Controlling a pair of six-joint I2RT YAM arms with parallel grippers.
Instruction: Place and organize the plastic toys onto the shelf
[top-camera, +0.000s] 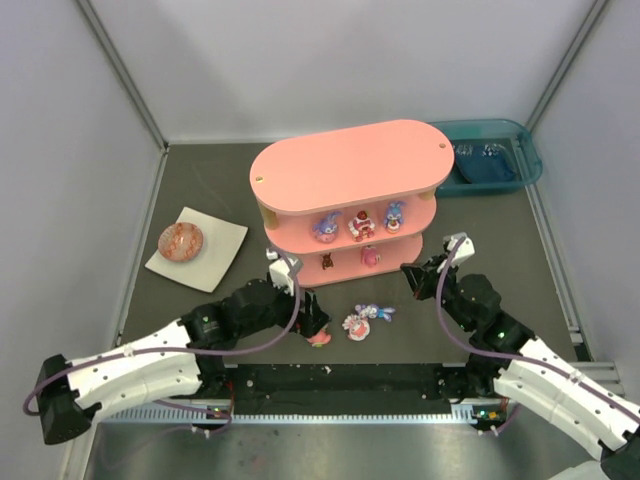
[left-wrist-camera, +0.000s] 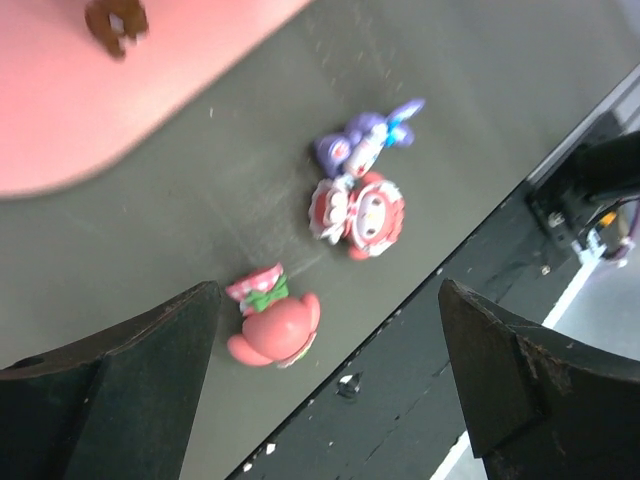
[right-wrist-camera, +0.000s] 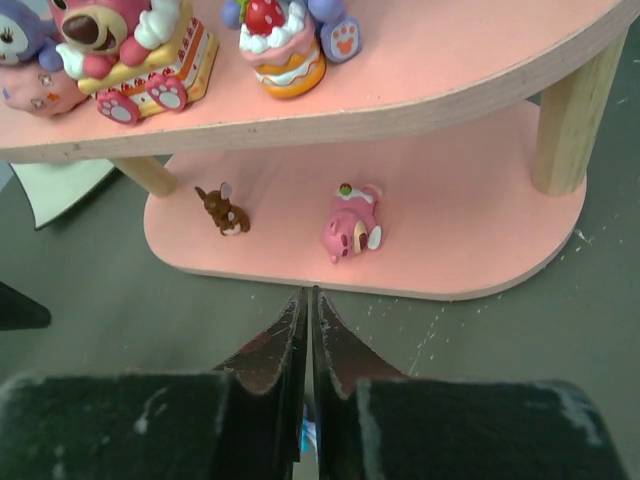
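Observation:
The left gripper needs to lower its fingers next, toward the left in its wrist view, to straddle the pink-red toy's checked end (top-camera: 321, 333) (left-wrist-camera: 257, 283), which is below the gripper.
The pink three-tier shelf (top-camera: 345, 165) stands mid-table. Its middle tier carries three toys (top-camera: 362, 226), seen close as a pink bear figure (right-wrist-camera: 130, 50) and a cake figure (right-wrist-camera: 280, 40). On the bottom tier are a brown toy (right-wrist-camera: 222, 208) and a pink toy (right-wrist-camera: 352, 220). Three toys lie on the table in front: a pink-red one (left-wrist-camera: 272, 322), a red-white one (left-wrist-camera: 358, 212) and a purple one (left-wrist-camera: 365, 140). My left gripper (left-wrist-camera: 328, 300) hangs open just over the pink-red toy (top-camera: 320, 338), which lies near its left finger. My right gripper (right-wrist-camera: 307, 292) is shut and empty, pointing at the bottom tier's edge.
A white square plate (top-camera: 218, 258) with a speckled ball (top-camera: 182, 241) sits at the left. A teal bin (top-camera: 490, 160) stands at the back right. The table's black front rail (left-wrist-camera: 420, 400) runs just in front of the pink-red toy. Grey walls close in three sides.

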